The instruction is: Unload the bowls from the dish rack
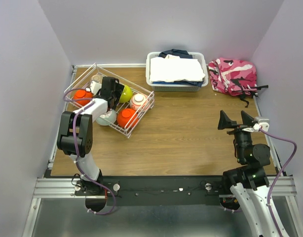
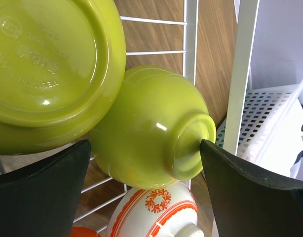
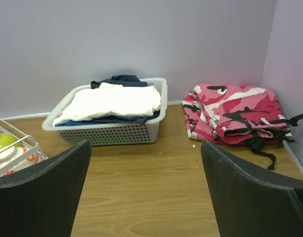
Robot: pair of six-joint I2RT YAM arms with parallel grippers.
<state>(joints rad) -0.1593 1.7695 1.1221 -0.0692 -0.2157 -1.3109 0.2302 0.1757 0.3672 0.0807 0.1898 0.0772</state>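
Note:
The left gripper's open fingers already straddle the side-lying lime-yellow bowl point(image 1: 126, 94) point(image 2: 146, 126), from the bowl's side to its foot, so the gripper will next ease slightly back toward the robot's base and close across the bowl.
The white wire dish rack point(image 1: 143, 109) stands at the table's back left with several bowls in it: two orange point(image 1: 83, 96) point(image 1: 127, 118), a lime-yellow one point(image 1: 126, 93), a pale grey one point(image 1: 107, 117) and a white one with red pattern point(image 1: 138, 101). My left gripper point(image 1: 112, 89) is down inside the rack, open. In the left wrist view it point(image 2: 145, 148) straddles a lime-yellow bowl point(image 2: 151, 128) lying on its side; the right fingertip point(image 2: 208, 148) touches the bowl's foot. A second lime-yellow bowl point(image 2: 48, 69) leans against it, above the patterned bowl point(image 2: 156, 212). My right gripper point(image 1: 236, 119) hangs open and empty at the right.
A white plastic bin point(image 1: 175, 85) of folded cloth stands at the back middle, and a pink camouflage backpack point(image 1: 233, 75) lies in the back right corner. The right wrist view shows the bin point(image 3: 112, 131), the backpack point(image 3: 235, 113) and bare wood under my right gripper point(image 3: 145, 145).

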